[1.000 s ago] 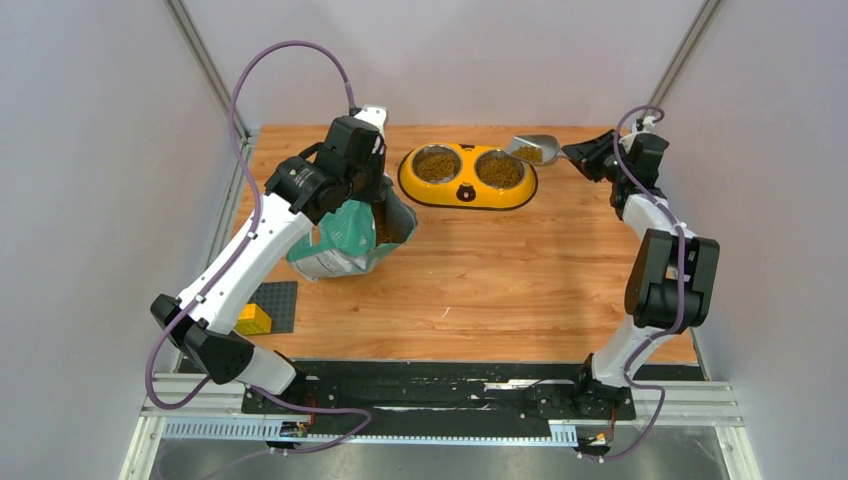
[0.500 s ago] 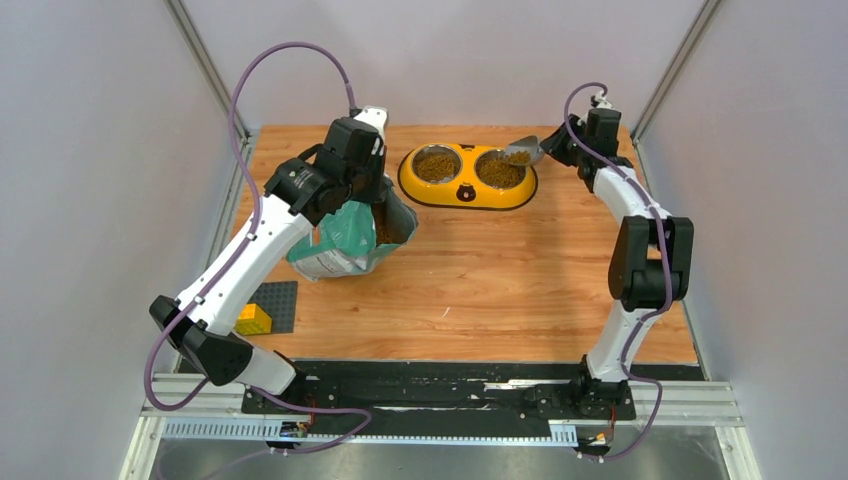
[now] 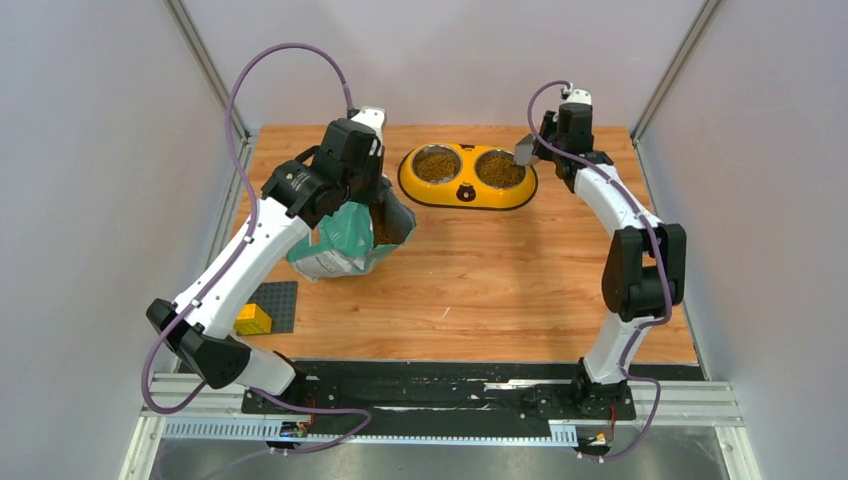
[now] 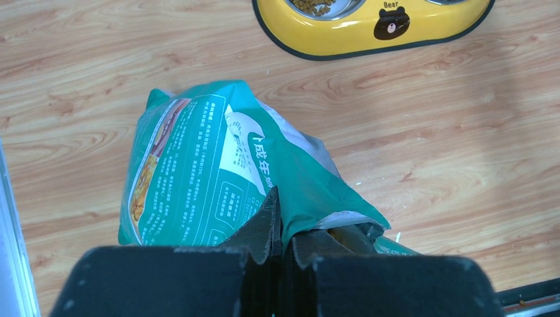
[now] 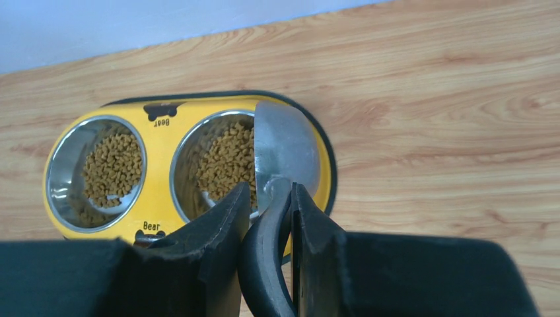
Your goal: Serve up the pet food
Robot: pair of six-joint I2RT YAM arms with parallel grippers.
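Observation:
Both bowls hold brown food, so the scoop in my right gripper needs to go back and to the right in the top view next, down onto empty table (image 3: pixel 574 238).
Brown pet food (image 5: pixel 229 160) fills both steel bowls of the yellow double feeder (image 3: pixel 467 190) at the table's back. My right gripper (image 5: pixel 272 198) is shut on the grey handle of the grey scoop (image 5: pixel 284 148), which is tipped on its side over the right bowl, its back toward the camera. The scoop also shows in the top view (image 3: pixel 526 152). My left gripper (image 4: pixel 284 218) is shut on the top edge of the teal-green pouch (image 4: pixel 198 165), holding it open and upright; kibble shows inside the pouch in the top view (image 3: pixel 383 232).
A dark baseplate (image 3: pixel 280 305) with a yellow brick (image 3: pixel 254 319) lies at the near left. The feeder's near edge (image 4: pixel 370 39) shows at the top of the left wrist view. Grey walls close in the table on three sides.
My right arm has swung left and turned the scoop over the right bowl; the kibble that sat in the scoop no longer shows. The left arm and pouch have not moved.

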